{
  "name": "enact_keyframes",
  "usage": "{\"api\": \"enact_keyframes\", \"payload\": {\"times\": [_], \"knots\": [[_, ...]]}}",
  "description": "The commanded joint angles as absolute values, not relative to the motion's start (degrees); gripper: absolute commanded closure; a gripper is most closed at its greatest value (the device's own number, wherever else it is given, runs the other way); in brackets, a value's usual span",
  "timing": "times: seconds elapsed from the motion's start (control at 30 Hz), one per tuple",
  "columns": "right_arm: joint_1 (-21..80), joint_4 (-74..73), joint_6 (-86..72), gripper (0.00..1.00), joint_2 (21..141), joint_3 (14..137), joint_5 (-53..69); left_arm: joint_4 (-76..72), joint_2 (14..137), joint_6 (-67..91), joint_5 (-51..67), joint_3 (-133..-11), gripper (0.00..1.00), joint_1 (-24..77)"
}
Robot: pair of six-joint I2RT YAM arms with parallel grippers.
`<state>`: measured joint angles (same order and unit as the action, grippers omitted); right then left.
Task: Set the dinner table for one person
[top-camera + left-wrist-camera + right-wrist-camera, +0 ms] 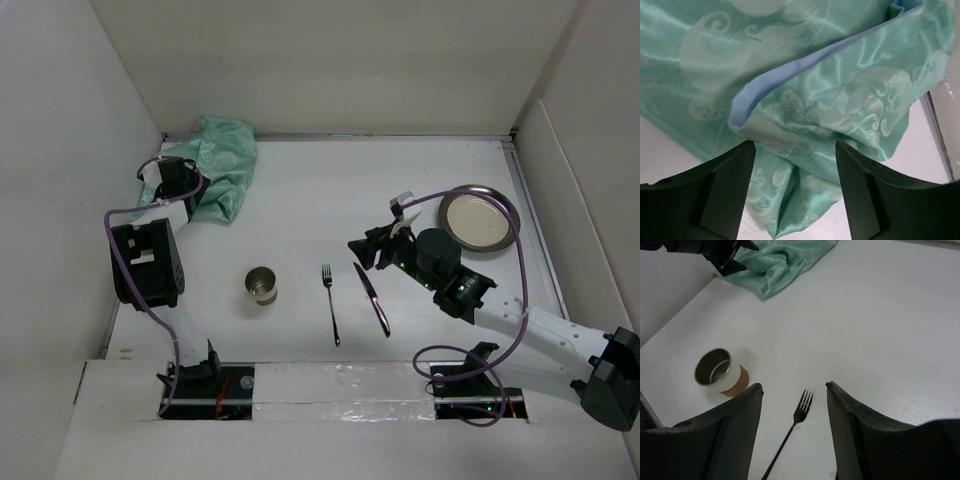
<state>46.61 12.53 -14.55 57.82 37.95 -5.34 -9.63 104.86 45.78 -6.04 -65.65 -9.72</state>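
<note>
The raised fold of the green patterned cloth [774,134] lies unpinched below the left gripper's open fingers, so the left gripper should next lower onto that fold and close on it.
On the white dinner table [330,190] a dark fork [330,305] and a knife [371,298] lie side by side near the front. A metal cup [262,285] stands to their left. A round plate [480,218] sits at the right. My right gripper [366,248] hovers open just behind the knife; in its wrist view the fork [799,415] shows on the table below the open gripper [794,386], with nothing held. My left gripper [170,178] is open at the crumpled green patterned cloth [222,165], its fingers [742,165] spread over the folds [805,100] without pinching them.
White walls close in the table at the left, back and right. The cup [720,371] shows left of the right gripper, the cloth [775,262] far beyond it. The left arm's purple cable hangs over the table's left side.
</note>
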Motion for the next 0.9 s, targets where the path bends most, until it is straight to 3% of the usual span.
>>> {"api": "enact_keyframes", "payload": {"times": [0.0,0.23,0.33,0.37,0.53,0.63,0.73,0.87], "knots": [[47.2,16.52,-13.36,0.4,59.32,39.2,-4.04,-13.81,106.08,47.55,-5.02,-67.67,0.37,-9.67],[47.2,16.61,-13.18,0.4,62.49,40.08,-5.09,-16.78,110.47,48.08,-1.5,-68.2,0.56,-9.67],[47.2,16.26,-13.18,0.4,63.72,40.87,-5.62,-17.75,110.57,47.2,-0.26,-68.64,0.93,-9.67],[47.2,16.09,-13.1,0.4,63.89,41.04,-5.8,-17.84,110.31,47.02,2.0,-69.6,1.0,-9.15],[47.2,16.7,-12.92,0.4,67.93,43.32,-6.15,-17.76,104.43,43.69,4.04,-75.48,1.0,-4.49],[47.2,17.74,-13.62,0.39,71.0,45.86,-5.98,-15.31,102.05,40.1,6.32,-89.13,1.0,3.12],[47.2,17.84,-13.97,0.33,72.86,47.98,-7.46,-11.62,102.22,38.24,6.94,-97.8,1.0,6.05],[47.2,18.72,-14.5,0.14,75.67,50.97,-7.3,-11.34,103.27,39.54,10.1,-110.44,1.0,7.21]]}}
